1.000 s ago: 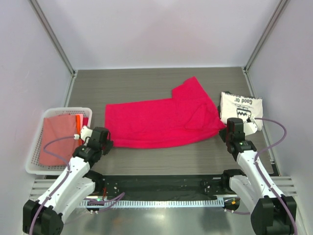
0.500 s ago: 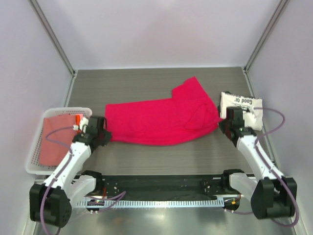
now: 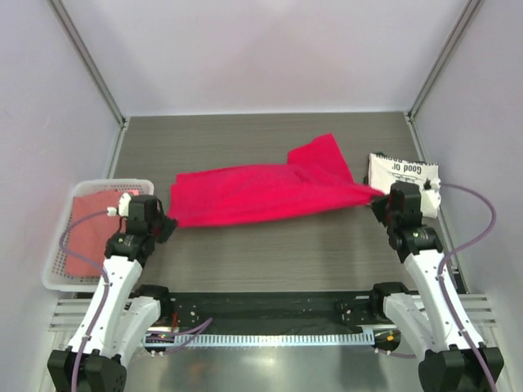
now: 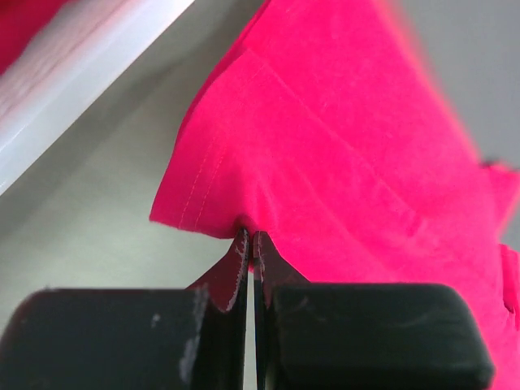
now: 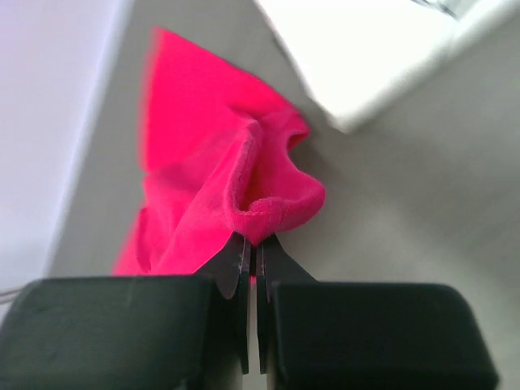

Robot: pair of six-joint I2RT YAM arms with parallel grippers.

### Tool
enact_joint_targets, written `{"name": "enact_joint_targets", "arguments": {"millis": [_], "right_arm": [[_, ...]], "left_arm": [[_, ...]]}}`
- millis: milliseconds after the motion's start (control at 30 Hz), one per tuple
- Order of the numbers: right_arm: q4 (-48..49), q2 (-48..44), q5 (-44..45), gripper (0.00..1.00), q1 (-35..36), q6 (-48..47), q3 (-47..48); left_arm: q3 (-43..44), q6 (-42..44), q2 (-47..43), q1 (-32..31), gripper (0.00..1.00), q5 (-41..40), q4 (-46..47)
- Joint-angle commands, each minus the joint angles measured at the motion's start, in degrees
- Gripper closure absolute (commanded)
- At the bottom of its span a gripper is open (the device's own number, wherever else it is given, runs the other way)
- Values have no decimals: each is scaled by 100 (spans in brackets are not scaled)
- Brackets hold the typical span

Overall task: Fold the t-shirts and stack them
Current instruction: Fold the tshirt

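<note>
The shirt's held edge hangs raised, so it goes back and down onto the bare table on its near side next, where my right gripper opens.
The crimson-pink t-shirt (image 3: pixel 270 189) hangs stretched between both grippers across the middle of the table. My left gripper (image 3: pixel 166 220) is shut on its left hem, seen close in the left wrist view (image 4: pixel 249 236) with the shirt (image 4: pixel 341 138) spreading away. My right gripper (image 3: pixel 378 198) is shut on the shirt's right edge; the right wrist view shows the gripper (image 5: pixel 253 240) pinching a bunched fold of the shirt (image 5: pixel 211 187). The cream printed t-shirt (image 3: pixel 404 175) lies folded at the right, just behind the right gripper, also in the right wrist view (image 5: pixel 366 49).
A white lattice basket (image 3: pixel 61 278) with a dull red cloth (image 3: pixel 94 224) in it stands at the left edge, close beside the left arm; its rim shows in the left wrist view (image 4: pixel 73 89). Walls and corner posts enclose the table.
Both grippers have lifted and pulled apart with the pink shirt's near edge, the left arm going left, the right arm right. The shirt went from lying flat to raised and stretched.
</note>
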Motion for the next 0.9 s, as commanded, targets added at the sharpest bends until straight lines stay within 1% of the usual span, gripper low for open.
{"name": "enact_joint_targets", "arguments": {"millis": [0, 33, 67, 200, 333, 500, 600, 633, 667, 700, 733, 767, 800, 867], "right_arm": [[-629, -573, 118, 99, -26, 129, -557], [-804, -723, 188, 98, -26, 112, -775], [-911, -986, 207, 96, -17, 129, -873], [-1403, -1540, 207, 93, -17, 217, -1287], [-1799, -1963, 233, 93, -26, 348, -1524], [-1817, -2026, 216, 93, -26, 349, -1692], [-1782, -1762, 207, 92, -26, 288, -1657], [-1799, -1683, 215, 91, -26, 244, -1639], [-1817, -1569, 216, 80, -35, 200, -1595], [-1826, -1534, 216, 72, -26, 86, -1560], [-1878, -1524, 224, 51, -17, 85, -1525], [-1922, -1594, 285, 45, -26, 94, -1455], [-1940, -1656, 312, 40, -17, 94, -1428], [-1940, -1840, 365, 31, -26, 76, -1306]], "left_arm": [[-459, -9, -299, 38, 100, 268, -237], [-556, 26, -360, 38, 100, 321, -315], [-704, 43, -387, 38, 100, 339, -342], [-951, 52, -562, 29, 100, 461, -422], [-935, 8, -624, 20, 100, 462, -456], [-1013, -27, -493, 29, 100, 585, -395], [-1119, -36, -501, 20, 100, 611, -360], [-1136, -70, -510, 20, 100, 611, -386], [-1163, -97, -519, 20, 98, 611, -395], [-1163, -115, -527, 20, 85, 620, -421], [-1154, -158, -562, 20, 74, 655, -439], [-1085, -185, -580, 3, 63, 655, -465], [-988, -185, -598, -24, 51, 646, -500], [-795, -72, -746, -50, 40, 516, -711]]}}
